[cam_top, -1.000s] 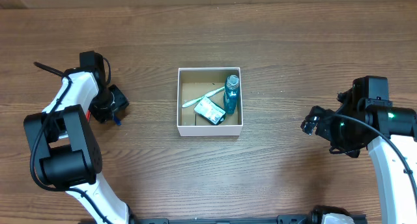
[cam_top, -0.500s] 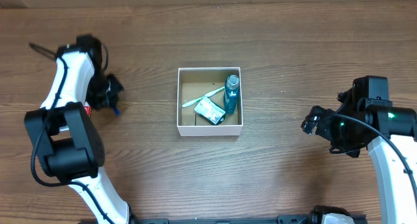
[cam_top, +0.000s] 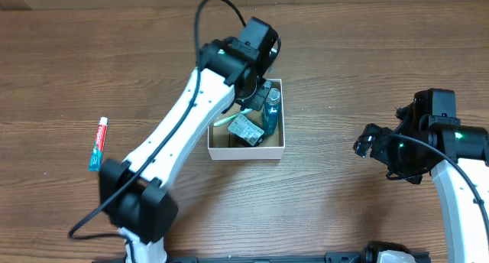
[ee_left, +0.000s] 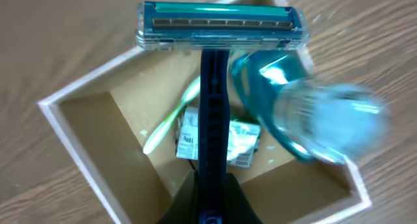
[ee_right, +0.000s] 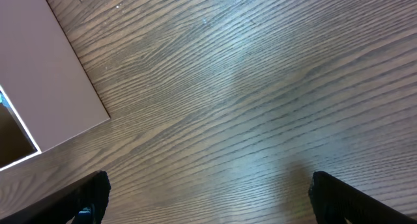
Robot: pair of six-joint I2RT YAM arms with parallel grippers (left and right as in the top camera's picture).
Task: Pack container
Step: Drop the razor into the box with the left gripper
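The bottle fills the container's other side, so I will lower my left gripper into the container over the toothbrush (cam_top: 226, 119) beside the packet and release the razor there.
The container (cam_top: 246, 154), a square box with white walls and a brown inside, sits mid-table. It holds a teal bottle (cam_top: 271, 110), a white toothbrush (cam_top: 226, 119) and a small printed packet (cam_top: 246, 131). My left gripper (cam_top: 255, 86) hangs over its far side, shut on a razor (ee_left: 210, 113) with a dark blue handle and teal head. In the left wrist view the razor points over the container (ee_left: 78, 127), above the bottle (ee_left: 306, 120), toothbrush (ee_left: 168, 125) and packet (ee_left: 246, 142). My right gripper (cam_top: 367, 144) is open and empty, right of the container (ee_right: 55, 74).
A red, white and teal toothpaste tube (cam_top: 97, 143) lies on the wooden table far to the left. The left arm stretches diagonally from the front left up to the container. The right wrist view shows bare wood between the open fingers (ee_right: 208, 201).
My left arm has swung from the far left of the table to over the container, carrying the razor. The toothpaste tube now shows where the arm was. The right arm has not moved.
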